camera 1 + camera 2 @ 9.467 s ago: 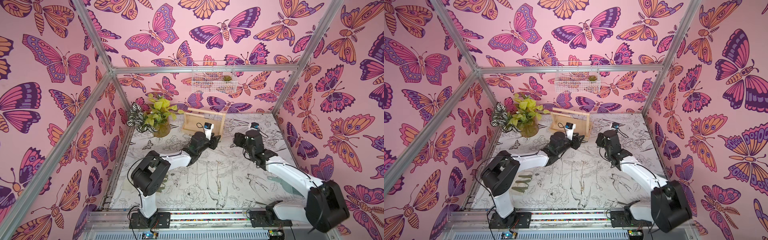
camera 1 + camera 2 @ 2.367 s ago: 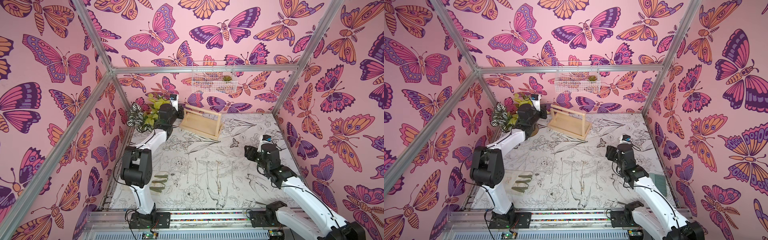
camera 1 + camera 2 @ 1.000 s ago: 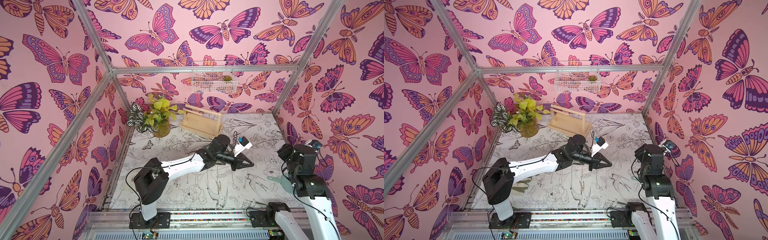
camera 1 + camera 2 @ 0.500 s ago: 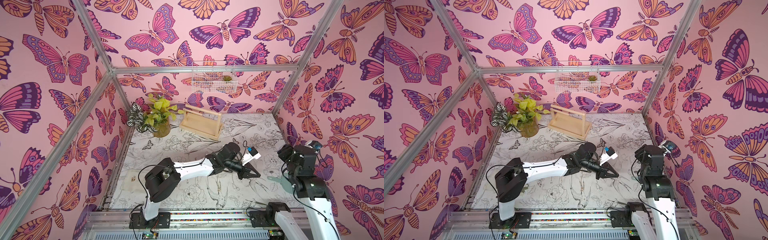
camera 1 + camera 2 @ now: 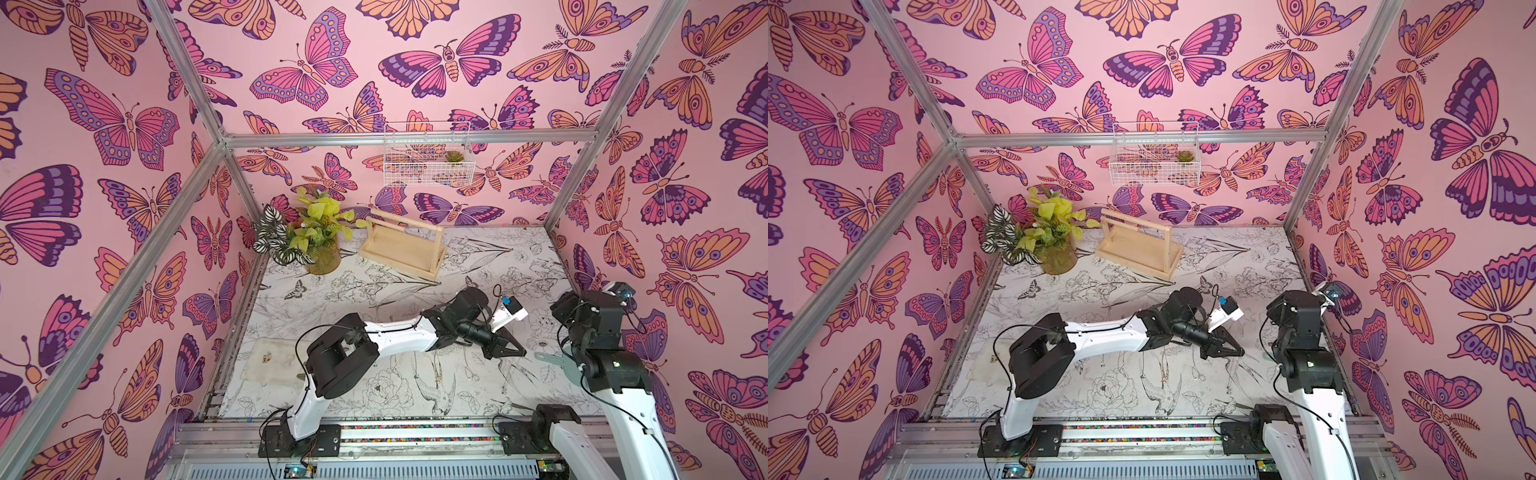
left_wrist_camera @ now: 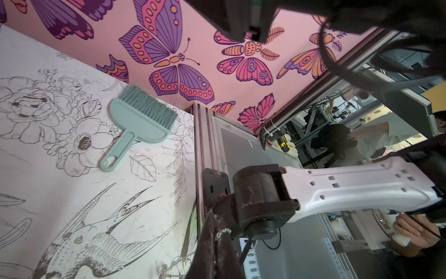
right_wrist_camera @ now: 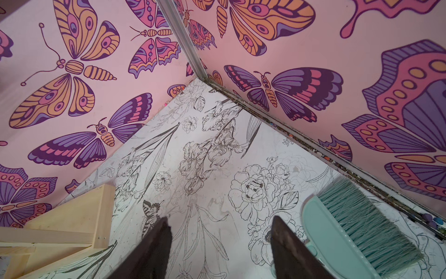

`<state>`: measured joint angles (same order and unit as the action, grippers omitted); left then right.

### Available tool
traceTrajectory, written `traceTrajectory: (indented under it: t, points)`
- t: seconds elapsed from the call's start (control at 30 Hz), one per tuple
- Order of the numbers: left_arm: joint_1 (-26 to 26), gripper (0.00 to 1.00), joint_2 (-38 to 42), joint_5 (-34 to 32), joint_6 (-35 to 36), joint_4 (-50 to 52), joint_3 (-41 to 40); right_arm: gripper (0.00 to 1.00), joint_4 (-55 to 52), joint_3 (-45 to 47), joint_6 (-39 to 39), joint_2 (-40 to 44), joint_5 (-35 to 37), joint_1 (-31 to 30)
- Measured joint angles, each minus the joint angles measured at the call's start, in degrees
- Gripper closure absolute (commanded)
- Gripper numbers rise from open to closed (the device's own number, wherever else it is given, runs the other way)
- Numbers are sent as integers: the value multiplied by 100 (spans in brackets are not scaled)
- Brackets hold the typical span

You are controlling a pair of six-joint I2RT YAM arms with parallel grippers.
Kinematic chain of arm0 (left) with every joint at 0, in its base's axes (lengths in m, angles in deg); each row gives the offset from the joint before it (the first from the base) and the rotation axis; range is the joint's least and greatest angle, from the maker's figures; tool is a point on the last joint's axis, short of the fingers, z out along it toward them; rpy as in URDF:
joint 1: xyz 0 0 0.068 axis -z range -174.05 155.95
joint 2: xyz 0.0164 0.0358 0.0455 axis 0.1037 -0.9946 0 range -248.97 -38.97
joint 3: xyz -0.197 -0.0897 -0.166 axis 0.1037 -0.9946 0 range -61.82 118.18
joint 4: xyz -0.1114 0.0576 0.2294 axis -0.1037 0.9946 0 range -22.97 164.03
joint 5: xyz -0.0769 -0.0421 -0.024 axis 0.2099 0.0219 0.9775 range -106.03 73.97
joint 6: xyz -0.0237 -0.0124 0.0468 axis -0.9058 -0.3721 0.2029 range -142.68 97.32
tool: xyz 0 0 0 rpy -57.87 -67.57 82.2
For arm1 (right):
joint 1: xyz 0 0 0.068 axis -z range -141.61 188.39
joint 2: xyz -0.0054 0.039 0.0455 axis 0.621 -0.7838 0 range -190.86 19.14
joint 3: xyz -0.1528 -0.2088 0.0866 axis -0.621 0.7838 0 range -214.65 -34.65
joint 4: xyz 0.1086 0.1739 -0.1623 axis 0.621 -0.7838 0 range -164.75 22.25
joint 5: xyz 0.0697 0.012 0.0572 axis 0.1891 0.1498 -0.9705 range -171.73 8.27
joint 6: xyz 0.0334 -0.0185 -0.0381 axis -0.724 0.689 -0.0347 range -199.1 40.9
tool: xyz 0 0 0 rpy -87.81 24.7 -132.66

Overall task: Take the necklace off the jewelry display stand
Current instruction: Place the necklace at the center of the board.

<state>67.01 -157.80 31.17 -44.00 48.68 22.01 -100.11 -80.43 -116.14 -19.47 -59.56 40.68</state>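
Observation:
The open tabletop near the stand is below and outward of my left gripper, so it needs to move outward and down to release the necklace there.
The jewelry display stand (image 5: 401,245) (image 5: 1138,245), a pale wooden frame, sits at the back of the table with its crossbar bare; one corner shows in the right wrist view (image 7: 72,224). My left gripper (image 5: 515,351) (image 5: 1235,351) reaches over the front right of the table, far from the stand. In the left wrist view it (image 6: 212,213) is shut on the necklace (image 6: 222,232), a thin silver chain that trails down beside the fingers. My right gripper (image 7: 220,219) is open with nothing between its fingers. In both top views the right arm (image 5: 590,320) stands by the right wall.
A teal hand brush (image 6: 137,120) (image 7: 357,229) lies by the right wall below the right arm. A potted plant (image 5: 316,245) stands left of the stand. A white wire basket (image 5: 428,160) hangs on the back wall. A pale glove with green fingers (image 5: 274,359) lies front left.
The left arm left the stand's left end and swung across to the front right, gripper shut. The right arm drew back to the right wall and has held nearly still for the last second.

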Motion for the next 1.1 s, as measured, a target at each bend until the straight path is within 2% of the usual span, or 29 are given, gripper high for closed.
traceTrajectory:
  t: [0.37,0.83,1.0,1.1]
  points:
    - [-662,100,-1231,205,2,35,706,32,164,146,109,-20,-81,0]
    - [-960,92,-2216,271,52,195,1690,32,459,579,105,-162,-332,0]
    - [-1088,93,-2461,122,192,557,2068,32,533,640,105,-223,-389,0]
    - [-1130,88,-2577,-103,378,940,2367,32,584,643,105,-238,-409,0]
